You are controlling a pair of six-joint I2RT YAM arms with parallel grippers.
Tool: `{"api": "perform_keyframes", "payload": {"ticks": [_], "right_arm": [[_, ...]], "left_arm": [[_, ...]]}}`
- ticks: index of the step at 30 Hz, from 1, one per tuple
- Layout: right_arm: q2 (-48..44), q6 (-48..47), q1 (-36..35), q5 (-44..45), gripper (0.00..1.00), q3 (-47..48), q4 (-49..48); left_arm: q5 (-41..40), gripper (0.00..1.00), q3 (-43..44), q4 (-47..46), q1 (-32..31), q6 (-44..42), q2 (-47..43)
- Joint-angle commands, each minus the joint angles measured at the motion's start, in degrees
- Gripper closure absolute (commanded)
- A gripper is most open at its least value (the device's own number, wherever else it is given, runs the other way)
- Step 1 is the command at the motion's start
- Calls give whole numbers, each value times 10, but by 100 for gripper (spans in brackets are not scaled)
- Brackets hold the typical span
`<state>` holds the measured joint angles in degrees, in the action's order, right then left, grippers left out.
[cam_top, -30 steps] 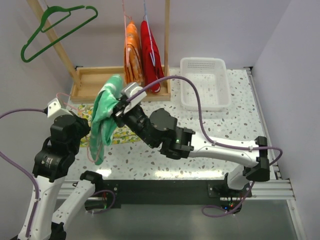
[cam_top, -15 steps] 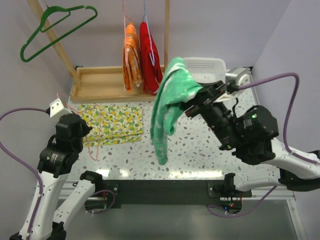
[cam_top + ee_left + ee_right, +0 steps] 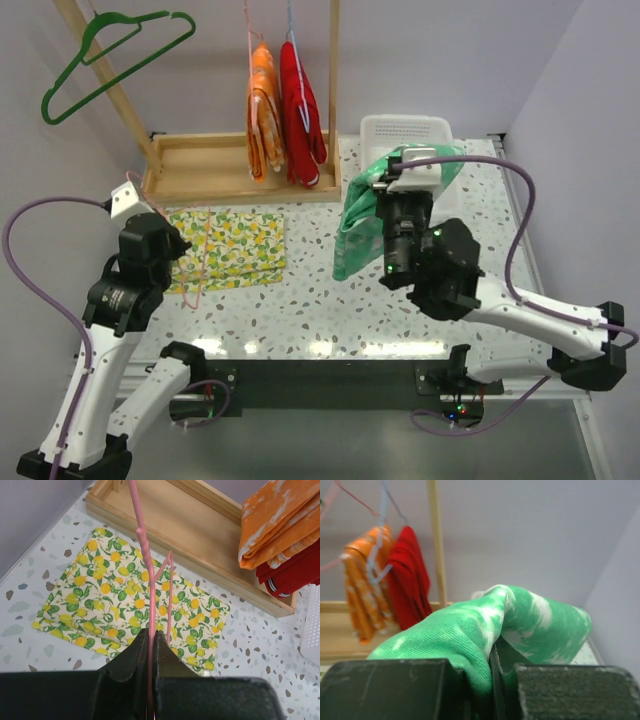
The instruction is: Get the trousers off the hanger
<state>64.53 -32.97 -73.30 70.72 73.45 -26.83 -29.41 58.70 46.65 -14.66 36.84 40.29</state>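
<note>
I should next move my right gripper outward and down over the white basket's [image 3: 405, 128] open top to release the green trousers.
My right gripper [image 3: 492, 656] is shut on the green trousers with the white pattern [image 3: 470, 630]. It holds them in the air just in front of the white basket [image 3: 405, 128], and they hang down to its left in the top view [image 3: 355, 215]. My left gripper [image 3: 151, 641] is shut on a bare pink hanger [image 3: 149, 590] above the lemon-print cloth [image 3: 235, 245]. The orange trousers [image 3: 264, 110] and the red trousers [image 3: 302, 105] hang on hangers from the wooden rack. They also show in the right wrist view, the orange pair [image 3: 365, 595] and the red pair [image 3: 410, 590].
The wooden rack base [image 3: 200, 165] stands at the back left, with an upright post beside the red trousers. An empty green hanger [image 3: 100, 55] hangs at the top left. The lemon-print cloth [image 3: 100, 590] lies flat on the speckled table.
My right arm has carried the green trousers from the left, off the pink hanger, across to the right in front of the basket. My left gripper has kept the pink hanger and sunk slightly.
</note>
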Motion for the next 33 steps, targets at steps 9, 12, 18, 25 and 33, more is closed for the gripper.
{"api": "perform_keyframes", "payload": {"ticks": [9,12,18,25,33], "right_arm": [[9,45,184,79,100,-9,-1],[18,58,212,69,100,-8,26],[85,72,280,40,100,-5,41],[205,127,383,-40,100,99,105],[419,126,461,-108,100,257,104]], "left_arm": [[1,100,60,-44,2,-49,4],[-4,100,60,-43,2,-50,3],[-2,100,64,-52,3,-51,5],[7,100,72,-51,3,-41,13],[-5,100,65,-52,3,-33,46]]}}
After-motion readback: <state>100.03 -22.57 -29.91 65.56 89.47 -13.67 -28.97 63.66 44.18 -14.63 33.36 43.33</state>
